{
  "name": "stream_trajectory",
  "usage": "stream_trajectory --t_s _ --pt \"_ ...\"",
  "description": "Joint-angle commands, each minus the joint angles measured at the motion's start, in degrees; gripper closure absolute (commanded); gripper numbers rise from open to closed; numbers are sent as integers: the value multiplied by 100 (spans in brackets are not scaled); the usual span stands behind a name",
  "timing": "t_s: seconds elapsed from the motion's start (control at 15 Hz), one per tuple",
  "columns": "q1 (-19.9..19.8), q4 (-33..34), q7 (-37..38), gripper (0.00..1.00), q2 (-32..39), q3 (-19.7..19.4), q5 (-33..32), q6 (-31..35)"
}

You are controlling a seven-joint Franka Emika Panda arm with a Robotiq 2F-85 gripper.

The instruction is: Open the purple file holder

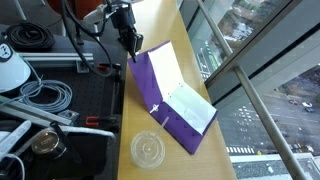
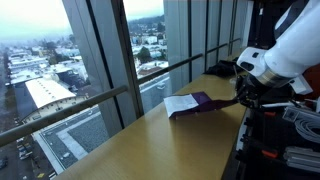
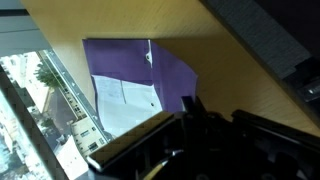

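Note:
Next, my gripper moves the raised cover's corner up and toward the window bar and releases it beside the white lining, as that cover still stands slanted.
The purple file holder (image 1: 150, 95) lies on the wooden table and shows in both exterior views (image 2: 192, 102). It is partly open: one purple cover is raised at a slant and the white inner lining (image 1: 192, 106) is exposed. My gripper (image 1: 132, 50) sits at the raised cover's top corner, with its fingers pinched together on the cover's edge. In the wrist view the purple cover (image 3: 130, 65) and white lining (image 3: 125, 105) fill the middle, and the fingertips (image 3: 190, 104) meet the cover's corner. The white string tie shows on the purple cover.
A clear plastic cup with a round lid (image 1: 147, 150) and a straw stands on the table near the holder's lower end. A black mat with cables and gear (image 1: 60, 90) borders the table on one side. A window rail and glass (image 1: 230, 70) run along the other side.

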Motion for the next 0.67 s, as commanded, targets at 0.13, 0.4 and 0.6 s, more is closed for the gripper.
stream_trajectory --t_s 0.13,0.4,0.6 --pt "-49 50 -223 100 -63 10 783 -311" --pt "-92 143 -459 100 -192 -42 1279 -126" --pt "-137 256 -601 100 -240 -69 1539 -77"
